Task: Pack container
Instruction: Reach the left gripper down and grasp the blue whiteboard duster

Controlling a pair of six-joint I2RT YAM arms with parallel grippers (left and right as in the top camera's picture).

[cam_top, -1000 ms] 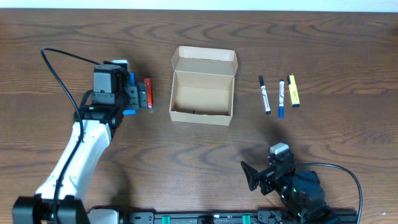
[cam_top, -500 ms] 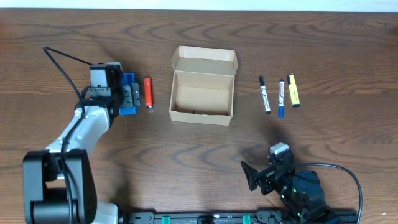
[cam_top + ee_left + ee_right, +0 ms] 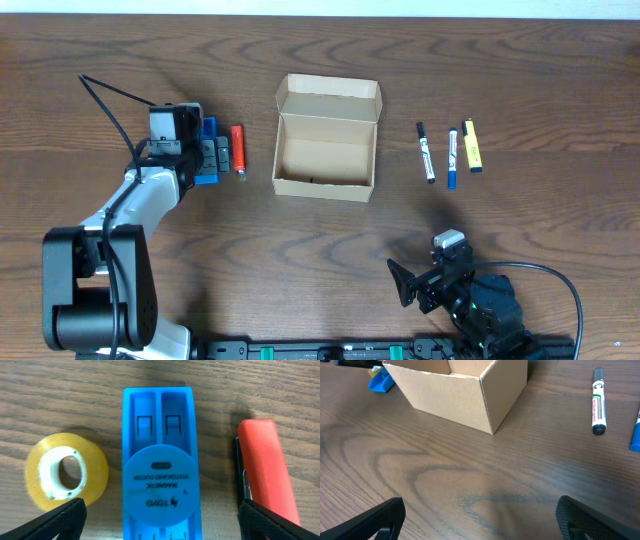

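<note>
My left gripper lowers and closes around the round labelled part of the blue whiteboard duster (image 3: 206, 179) next, since that lies below it, between its open fingers.
The container (image 3: 327, 140) is an open tan cardboard box at mid-table with its flap lid standing at the back; it also shows in the right wrist view (image 3: 465, 385). My left gripper (image 3: 213, 153) is open and low over a blue whiteboard duster (image 3: 206, 179). In the left wrist view its fingers (image 3: 161, 520) straddle the duster (image 3: 161, 460), between a yellow tape roll (image 3: 66, 471) and a red stapler-like item (image 3: 265, 470). My right gripper (image 3: 405, 283) is open and empty near the front edge, and in its own view (image 3: 480, 520) it holds nothing.
The red item (image 3: 238, 148) lies between the duster and the box. A black marker (image 3: 426, 152), a blue marker (image 3: 452, 158) and a yellow highlighter (image 3: 472, 146) lie right of the box. The black marker (image 3: 598, 401) shows in the right wrist view.
My left gripper has come down lower over the blue duster. The right arm has not moved.
</note>
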